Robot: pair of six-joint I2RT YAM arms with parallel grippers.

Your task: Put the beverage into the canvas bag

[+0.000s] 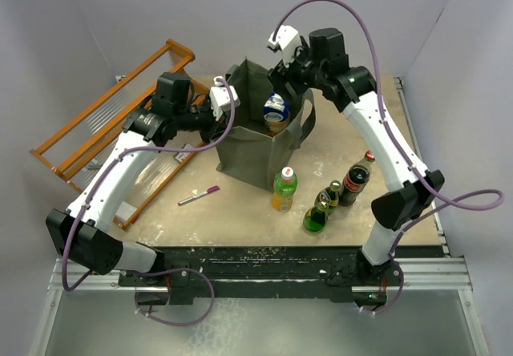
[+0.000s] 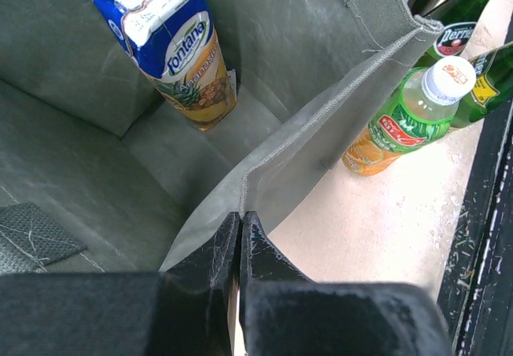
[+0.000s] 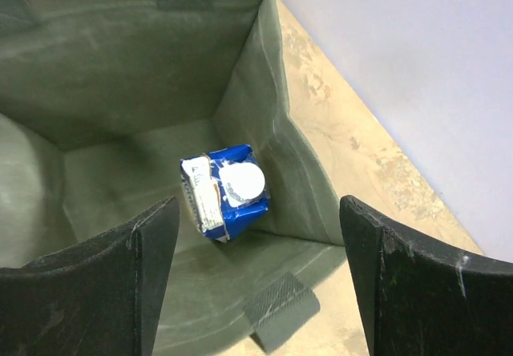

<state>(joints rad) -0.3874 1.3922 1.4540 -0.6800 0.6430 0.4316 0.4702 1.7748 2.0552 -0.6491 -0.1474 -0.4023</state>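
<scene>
My right gripper moves back and down onto the cola bottle's red cap [image 1: 369, 156] next, since the carton [image 1: 276, 110] is inside the bag.
The grey-green canvas bag [image 1: 247, 154] stands open at the table's middle. A blue juice carton [image 1: 276, 110] with a white cap stands inside it, near the right wall; it also shows in the left wrist view [image 2: 172, 47] and the right wrist view [image 3: 224, 189]. My left gripper [image 1: 227, 99] is shut on the bag's left rim [image 2: 337, 91], fingers [image 2: 216, 248] pinching the fabric edge. My right gripper [image 1: 282, 77] hangs open and empty above the bag's mouth, jaws wide either side of the carton, clear of it.
An orange-drink bottle with green label [image 1: 284, 189], two green glass bottles [image 1: 318, 212] and a dark cola bottle [image 1: 357, 178] stand right of the bag. An orange wooden rack [image 1: 104, 123] lies at the left. A small pen [image 1: 199, 196] lies near the front.
</scene>
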